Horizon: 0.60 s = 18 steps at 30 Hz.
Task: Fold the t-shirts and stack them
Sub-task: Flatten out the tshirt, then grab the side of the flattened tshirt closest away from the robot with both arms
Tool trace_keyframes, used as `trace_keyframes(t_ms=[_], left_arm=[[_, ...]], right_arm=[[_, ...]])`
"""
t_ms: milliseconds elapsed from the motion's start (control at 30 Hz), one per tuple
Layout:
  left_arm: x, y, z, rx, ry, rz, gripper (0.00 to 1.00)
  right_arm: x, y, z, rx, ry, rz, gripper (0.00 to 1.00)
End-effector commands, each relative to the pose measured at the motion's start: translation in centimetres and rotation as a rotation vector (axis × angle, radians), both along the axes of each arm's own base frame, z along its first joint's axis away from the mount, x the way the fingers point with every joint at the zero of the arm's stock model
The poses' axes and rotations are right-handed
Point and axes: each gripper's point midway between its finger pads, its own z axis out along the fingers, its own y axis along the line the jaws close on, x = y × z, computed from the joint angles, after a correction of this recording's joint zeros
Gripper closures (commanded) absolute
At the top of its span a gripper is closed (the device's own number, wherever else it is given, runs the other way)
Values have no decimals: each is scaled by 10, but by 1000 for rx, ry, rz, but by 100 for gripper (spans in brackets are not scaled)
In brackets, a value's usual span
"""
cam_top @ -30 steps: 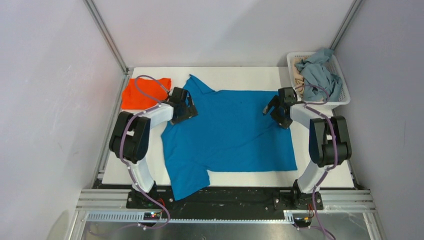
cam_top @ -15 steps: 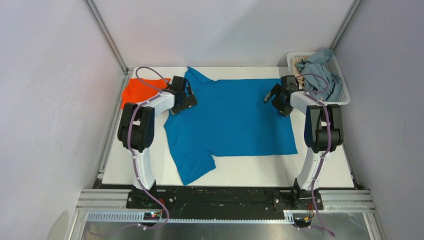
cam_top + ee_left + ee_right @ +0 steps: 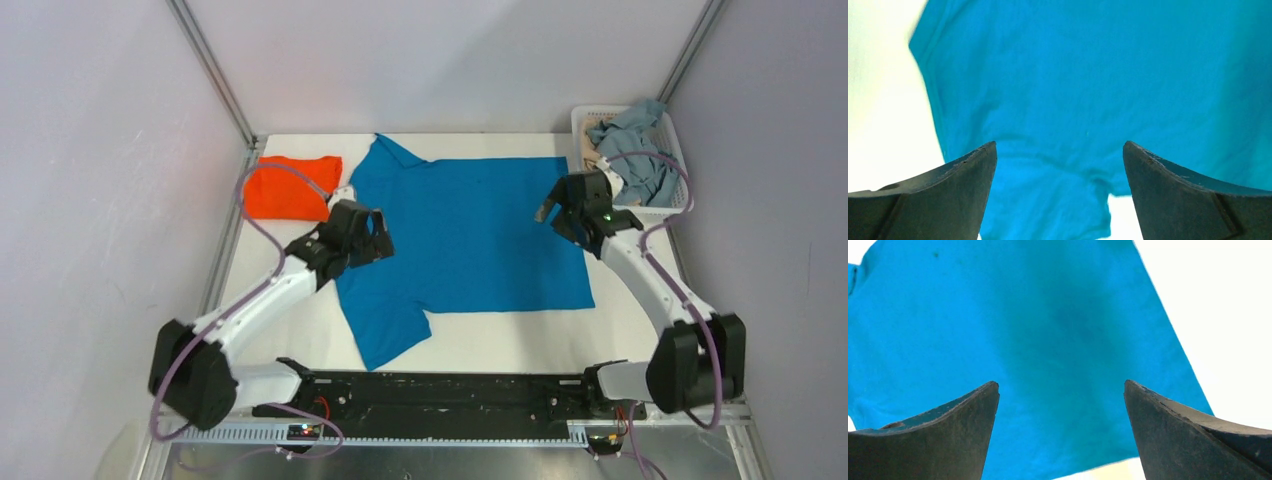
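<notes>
The end point(image 3: 375, 365) of the blue t-shirt's near sleeve is back and down from my left gripper, so my left gripper should move back and down onto it next.
A blue t-shirt point(image 3: 465, 235) lies spread flat on the white table, collar towards the far left, one sleeve pointing to the near edge. It fills the left wrist view point(image 3: 1088, 90) and the right wrist view point(image 3: 1013, 340). My left gripper point(image 3: 377, 234) is open and empty above the shirt's left side. My right gripper point(image 3: 552, 211) is open and empty above the shirt's right edge. A folded orange t-shirt point(image 3: 290, 187) lies at the far left of the table.
A white basket point(image 3: 675, 195) with crumpled grey-blue and beige clothes point(image 3: 632, 150) stands at the far right corner. The bare white table point(image 3: 520, 345) shows along the near edge and to the right of the shirt. Metal frame posts stand at both far corners.
Both arms have pulled back from the far edge and risen. The blue shirt was dragged farther back a second ago and now lies still, let go.
</notes>
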Motion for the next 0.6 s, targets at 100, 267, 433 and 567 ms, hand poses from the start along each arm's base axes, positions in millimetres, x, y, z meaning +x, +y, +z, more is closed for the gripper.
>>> trace_keyframes(t_ms=[100,267,433,567], left_arm=[[-108,-4,-36,6,109,-68,0],[-176,-25,-69,-22,218,-209,0],[-211,-25,-95,49,304,-241,4],[-212,-25,-99,81,307,-228,13]], right_arm=[[-59,-28,-9,3,-4,-31,1],[-92,-43,-16,76,-39,-107,0],[-115,-53,-31,90,-38,-146,0],[-122,-56,-34,89,-45,-153,1]])
